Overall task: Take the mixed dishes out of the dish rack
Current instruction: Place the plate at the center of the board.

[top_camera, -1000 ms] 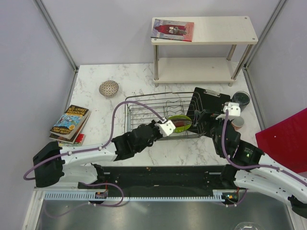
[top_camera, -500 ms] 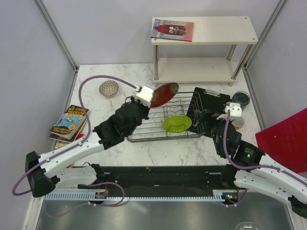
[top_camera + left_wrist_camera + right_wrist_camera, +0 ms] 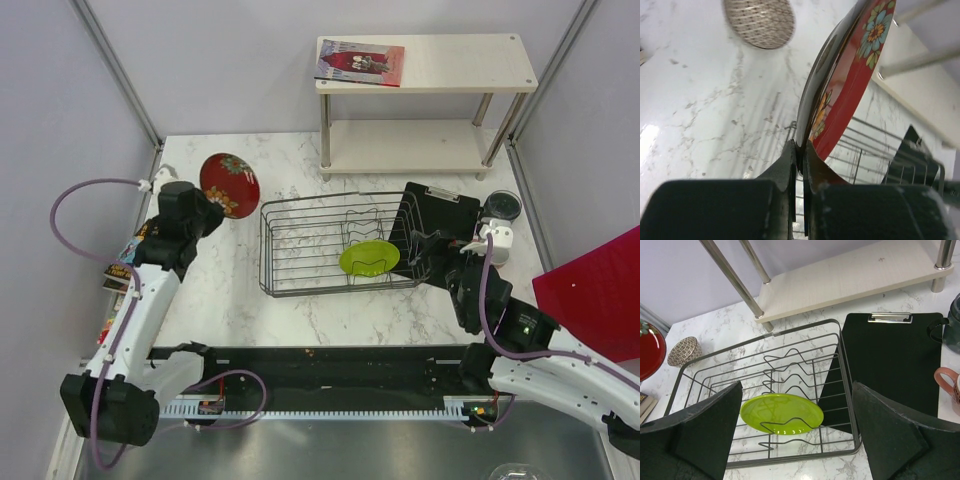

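Observation:
I need to move my left gripper down and back next and bring the red patterned dish onto the marble between books and rack [image 3: 708,141], because that spot is bare.
My left gripper [image 3: 210,204] is shut on the lower rim of the red patterned dish [image 3: 229,185], which it holds on edge above the table's left rear, left of the dish rack [image 3: 266,250]. In the left wrist view the fingertips [image 3: 800,147] pinch the dish [image 3: 852,70], and the grey-beige small bowl [image 3: 758,22] sits on the marble beyond it. A lime-green plate [image 3: 369,258] leans in the rack's dividers. My right gripper [image 3: 795,440] hangs open over the rack's near right corner, above that plate [image 3: 781,413]. The dark cup [image 3: 952,325] and pink cup [image 3: 950,382] stand right of the rack.
A black clipboard [image 3: 437,215] lies against the rack's right end. Books [image 3: 125,268] are stacked at the left table edge. A two-tier shelf [image 3: 425,95] with a magazine [image 3: 360,60] on it stands at the back. A red panel [image 3: 595,290] sits at the right.
My left arm has lifted the red dish out of the rack and swung it left, to above the small bowl's spot. The right gripper has barely shifted.

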Controlling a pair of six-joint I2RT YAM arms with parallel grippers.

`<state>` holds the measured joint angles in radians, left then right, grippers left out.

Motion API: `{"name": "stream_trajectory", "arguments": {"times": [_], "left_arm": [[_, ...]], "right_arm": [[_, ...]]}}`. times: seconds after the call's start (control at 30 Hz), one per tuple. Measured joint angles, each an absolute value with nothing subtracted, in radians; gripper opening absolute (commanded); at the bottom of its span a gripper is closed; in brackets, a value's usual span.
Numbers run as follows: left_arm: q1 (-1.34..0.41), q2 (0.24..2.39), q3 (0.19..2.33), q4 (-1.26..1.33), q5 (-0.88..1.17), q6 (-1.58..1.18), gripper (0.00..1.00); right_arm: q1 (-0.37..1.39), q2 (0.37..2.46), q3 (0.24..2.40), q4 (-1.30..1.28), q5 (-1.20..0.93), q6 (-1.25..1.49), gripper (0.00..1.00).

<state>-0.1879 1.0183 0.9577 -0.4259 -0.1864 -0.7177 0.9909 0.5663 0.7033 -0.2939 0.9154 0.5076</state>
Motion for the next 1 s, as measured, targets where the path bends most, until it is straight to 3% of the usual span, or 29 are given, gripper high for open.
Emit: {"name": "stream_trajectory", "arguments": {"times": [0.37,0.83,0.9,0.93,1.0], "left_arm": [[0.073,1.063,0.771,-0.431,-0.064,-1.013,0.02],[0.081,1.166,0.608,-0.359,0.062,-1.073,0.02],[0.082,1.19,0.608,-0.339,0.065,-1.073,0.08],[0.083,1.205,0.608,-0.333,0.07,-1.074,0.19],[0.084,1.229,0.609,-0.31,0.086,-1.074,0.29]], "right_arm": [[0.991,0.495,0.658,-0.324,0.91,0.531,0.97],[0.991,0.511,0.647,-0.328,0.892,0.539,0.97],[0.991,0.512,0.646,-0.328,0.89,0.542,0.97],[0.991,0.511,0.646,-0.328,0.888,0.543,0.97],[0.991,0.511,0.646,-0.328,0.888,0.546,0.97]]}}
